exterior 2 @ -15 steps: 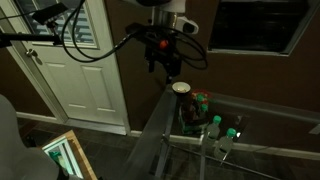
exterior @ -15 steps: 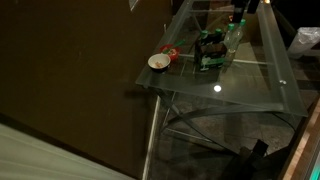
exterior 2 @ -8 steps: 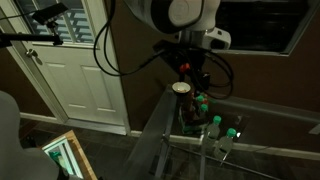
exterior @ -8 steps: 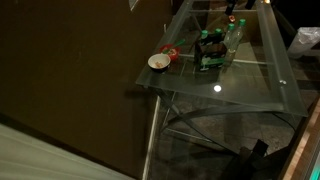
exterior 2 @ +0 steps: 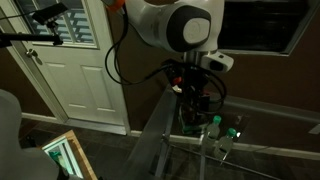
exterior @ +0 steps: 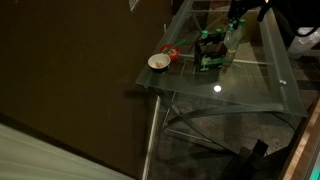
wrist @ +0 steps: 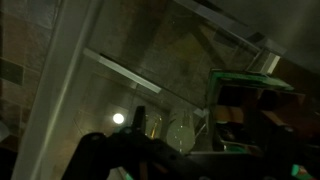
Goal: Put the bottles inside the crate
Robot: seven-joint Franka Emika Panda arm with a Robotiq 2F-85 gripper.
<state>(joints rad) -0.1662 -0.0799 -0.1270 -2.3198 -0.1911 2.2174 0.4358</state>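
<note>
The bottle nearest the crate stands outside it, so my open gripper should next go down beside the crate, fingers around the green cap of the bottle (exterior 2: 216, 119).
The crate (exterior: 210, 52) is a small dark carrier with greenish sides on the glass table (exterior: 240, 85); it also shows in an exterior view (exterior 2: 190, 122) and dimly at the right of the wrist view (wrist: 250, 105). Clear bottles with green caps (exterior: 233, 35) stand just beyond it, and two show in an exterior view (exterior 2: 214, 126). My gripper (exterior 2: 192, 98) hangs low over the crate and bottles, at the top edge of an exterior view (exterior: 238, 10). In the dark wrist view its fingers (wrist: 176, 125) stand apart around a pale round shape I cannot identify. It holds nothing.
A round white bowl (exterior: 158, 62) and a small red thing (exterior: 171, 53) sit near the table's corner. The table's metal legs (exterior: 185, 125) show through the glass. A white door (exterior 2: 75, 70) stands behind.
The arm has swung from beside the table's corner to over the crate and bottles and has come lower. The bottles, crate and bowl have not moved.
</note>
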